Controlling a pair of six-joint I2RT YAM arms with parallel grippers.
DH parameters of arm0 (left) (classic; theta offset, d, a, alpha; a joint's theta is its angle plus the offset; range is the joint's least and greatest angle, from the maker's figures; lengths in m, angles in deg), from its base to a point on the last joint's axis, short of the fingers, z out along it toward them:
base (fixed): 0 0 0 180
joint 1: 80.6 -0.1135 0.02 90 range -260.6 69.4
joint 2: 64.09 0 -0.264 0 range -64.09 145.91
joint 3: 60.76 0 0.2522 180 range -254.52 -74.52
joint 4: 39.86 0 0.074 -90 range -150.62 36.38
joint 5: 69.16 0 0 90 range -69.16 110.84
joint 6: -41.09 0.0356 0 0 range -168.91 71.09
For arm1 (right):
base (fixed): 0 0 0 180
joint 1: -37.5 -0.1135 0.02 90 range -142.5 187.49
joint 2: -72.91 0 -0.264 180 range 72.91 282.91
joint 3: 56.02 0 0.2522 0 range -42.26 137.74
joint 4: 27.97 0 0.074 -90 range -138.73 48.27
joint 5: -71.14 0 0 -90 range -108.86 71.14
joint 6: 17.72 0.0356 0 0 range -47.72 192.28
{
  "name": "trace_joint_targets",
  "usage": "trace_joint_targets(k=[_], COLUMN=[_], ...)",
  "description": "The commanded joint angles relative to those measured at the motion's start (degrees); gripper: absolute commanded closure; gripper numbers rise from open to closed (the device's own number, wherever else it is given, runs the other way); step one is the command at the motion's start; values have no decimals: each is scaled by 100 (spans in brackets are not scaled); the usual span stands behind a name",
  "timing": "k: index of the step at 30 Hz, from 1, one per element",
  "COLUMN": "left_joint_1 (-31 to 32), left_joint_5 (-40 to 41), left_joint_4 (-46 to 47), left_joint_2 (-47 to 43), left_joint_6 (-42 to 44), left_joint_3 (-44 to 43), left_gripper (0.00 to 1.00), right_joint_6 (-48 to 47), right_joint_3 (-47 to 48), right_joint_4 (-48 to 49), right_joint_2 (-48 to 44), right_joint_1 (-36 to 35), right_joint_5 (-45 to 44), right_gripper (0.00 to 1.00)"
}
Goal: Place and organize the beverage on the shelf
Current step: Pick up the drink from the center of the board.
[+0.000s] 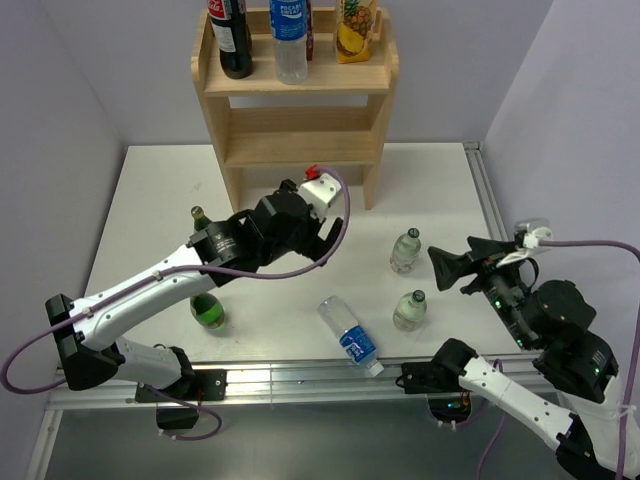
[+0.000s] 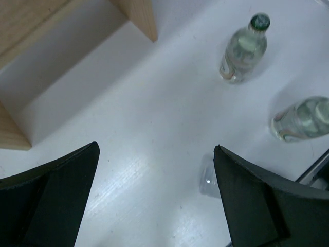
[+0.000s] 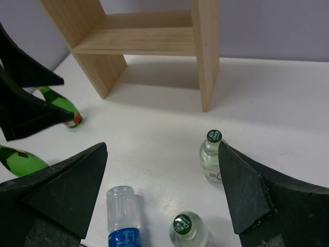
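My left gripper swings back and down next, turning to straddle the clear base end (image 1: 338, 314) (image 2: 209, 180) of the blue-labelled water bottle. The bottle lies slanted on the tabletop.
The light wood shelf (image 1: 295, 110) stands at the back of the table; a dark cola bottle (image 1: 233, 40), a blue-labelled bottle (image 1: 290, 40) and a pineapple juice carton (image 1: 356, 28) sit on its top board. My left gripper (image 1: 328, 240) (image 2: 155, 146) hangs open over bare table in front of the shelf (image 2: 139, 15), holding nothing. My right gripper (image 1: 440, 268) (image 3: 162, 146) is open too, above two upright clear bottles with green caps (image 3: 212, 157) (image 3: 187, 229). A blue-labelled water bottle (image 1: 350, 335) (image 3: 123, 216) lies on its side near the front edge.
Two green bottles (image 1: 200, 218) (image 1: 208, 310) stand on the left, next to my left arm. The clear bottles (image 1: 405, 250) (image 1: 410, 310) stand right of centre. A metal rail (image 1: 300, 375) runs along the front edge, and purple walls close in both sides.
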Motion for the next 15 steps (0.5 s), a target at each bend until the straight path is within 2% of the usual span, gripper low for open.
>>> trace_joint_targets(k=[1,5,9,12,13,15], left_joint_1=[190,593,1112,1473,1535,1772], left_joint_5=[241,373,540,-47,-466,-689], left_joint_4=[-693,-791,-362,-142,-114,-88], left_joint_2=[94,147,-19,-195,-265,-283], left_joint_6=[-91,23,602,1270,1585,1746], left_joint_3=[89,449,1212,1644,1750,1944], left_gripper=[0,1,0,1,0,1], right_joint_6=[-37,-46,-55,-28,-28,-107], right_joint_3=[32,31,128,119,111,49], right_joint_4=[36,-86,-306,-394,-412,-403], right_joint_2=[-364,-514,-541,-628,-664,-777], right_joint_1=[-27,-27,-36,-35,-27,-35], right_joint_5=[-73,-90,-46,-46,-38,50], right_gripper=[5,5,5,5,5,4])
